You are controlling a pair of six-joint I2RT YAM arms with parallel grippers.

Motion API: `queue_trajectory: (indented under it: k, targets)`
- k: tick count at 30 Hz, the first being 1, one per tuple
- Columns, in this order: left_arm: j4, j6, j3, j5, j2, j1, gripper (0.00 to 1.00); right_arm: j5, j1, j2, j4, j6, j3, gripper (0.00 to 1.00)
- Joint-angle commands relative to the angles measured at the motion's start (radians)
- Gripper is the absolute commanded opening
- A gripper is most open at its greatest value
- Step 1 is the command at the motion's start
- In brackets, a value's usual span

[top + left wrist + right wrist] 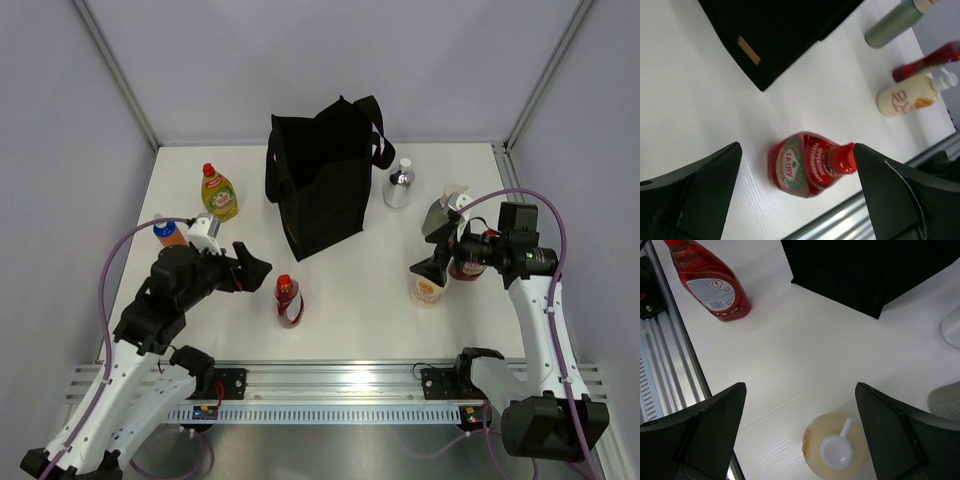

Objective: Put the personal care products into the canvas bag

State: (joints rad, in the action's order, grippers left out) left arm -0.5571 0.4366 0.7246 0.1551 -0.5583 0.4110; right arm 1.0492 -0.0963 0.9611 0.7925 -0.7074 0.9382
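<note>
My left gripper's fingers are still hovering beside the dark red bottle, so next it should move down and to the right in the top view, around the bottle's body, and then close.
The black canvas bag (325,175) stands upright at the back middle. A dark red bottle (289,300) stands in front of it. My left gripper (252,268) is open just left of this bottle; in the left wrist view the bottle (805,165) sits between the spread fingers (797,150). My right gripper (438,255) is open above the cream pump bottle (428,288), which lies below its gap (836,450). A second dark red bottle (468,262) is partly hidden behind it. The grey-green bottle (440,215), the silver bottle (399,184) and the yellow bottle (218,192) stand apart.
An orange bottle with a blue cap (168,233) stands by the left arm. A metal rail (330,385) runs along the table's near edge. Grey walls close in the table on the left, back and right.
</note>
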Motion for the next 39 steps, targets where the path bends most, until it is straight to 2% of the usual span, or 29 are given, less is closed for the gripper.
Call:
queue_trajectory:
  k: [1,5,9,15,17,23,26,29,31,32,35,39]
  targets:
    - [-0.047,0.092,0.033,-0.028,0.011,0.081,0.99,0.025,0.001,0.004,-0.006,-0.001,0.002,1.0]
    - [-0.102,0.158,0.018,-0.123,0.026,0.224,0.99,0.02,0.001,0.007,-0.007,0.002,0.004,1.0]
    - [-0.092,0.194,-0.04,-0.208,0.07,0.304,0.99,0.014,0.001,0.007,-0.001,0.0,0.002,0.99]
    - [-0.014,0.205,-0.102,-0.294,0.049,0.403,0.99,0.015,0.001,0.011,0.001,-0.003,0.002,1.0]
    - [0.02,0.203,-0.114,-0.342,0.025,0.477,0.99,0.014,0.001,0.018,0.002,-0.004,0.002,1.0]
    - [0.1,0.272,-0.158,-0.615,-0.107,0.667,0.97,0.008,0.001,0.021,0.008,-0.007,0.002,1.0]
    - [0.147,0.312,-0.194,-0.799,-0.167,0.696,0.94,0.005,0.001,0.018,0.008,-0.009,0.002,0.99]
    - [0.264,0.301,-0.255,-0.861,-0.199,0.696,0.93,0.005,0.001,0.016,0.013,-0.012,0.001,1.0]
    - [0.377,0.281,-0.304,-0.865,-0.216,0.696,0.91,0.003,0.001,0.016,0.016,-0.017,0.001,0.99]
    - [0.405,0.278,-0.315,-0.864,-0.227,0.696,0.88,0.003,0.001,0.016,0.016,-0.017,0.001,1.0]
    - [0.476,0.254,-0.344,-0.874,-0.258,0.712,0.85,0.0,0.001,0.018,0.019,-0.021,0.001,1.0]
    - [0.597,0.205,-0.396,-0.882,-0.244,0.733,0.72,-0.008,0.001,0.019,0.025,-0.03,0.002,0.99]
